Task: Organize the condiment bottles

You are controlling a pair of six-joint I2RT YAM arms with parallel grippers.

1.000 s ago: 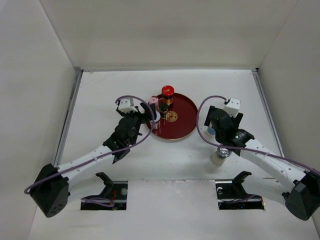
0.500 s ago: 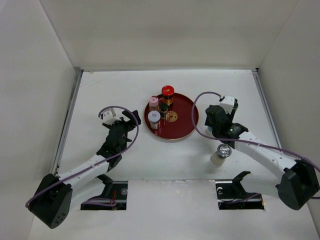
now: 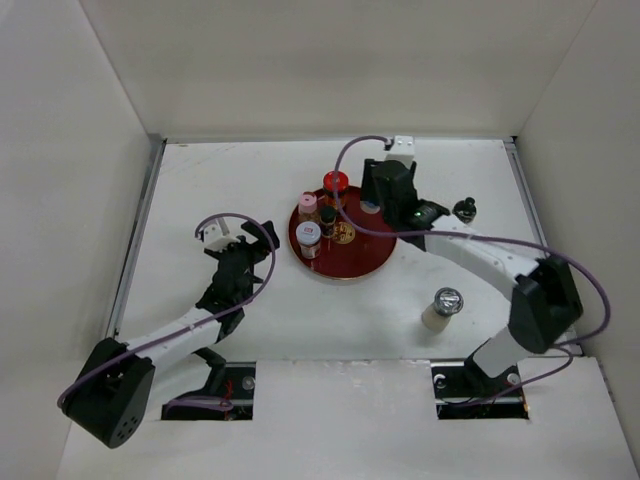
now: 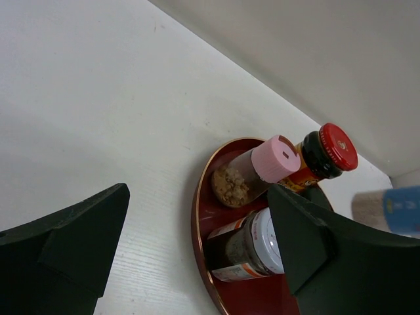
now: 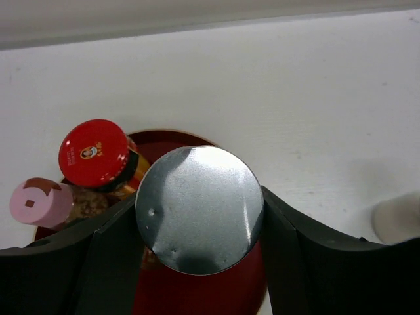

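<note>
The spot on the bare bottom of the tray beside the red-capped bottle is empty, so my right gripper needs to move toward that bottle next and lower to release the silver-lidded jar on that spot.
A round red tray holds a red-capped bottle, a pink-capped jar, a white-capped jar and a small black-capped bottle. My right gripper is over the tray's back right, shut on a silver-lidded jar. That jar's blue label shows blurred in the left wrist view. My left gripper is open and empty above the table left of the tray. In the left wrist view the pink-capped jar, the red-capped bottle and the white-capped jar stand beyond the open jaws.
A cream shaker with a silver cap stands on the table front right of the tray. A small black-capped bottle stands on the table to the right of the tray. White walls close the table on three sides.
My right arm has swung from the right of the tray to over its back right, carrying the silver-lidded jar. My left gripper backed off leftward from the tray, leaving the white-capped jar on it.
</note>
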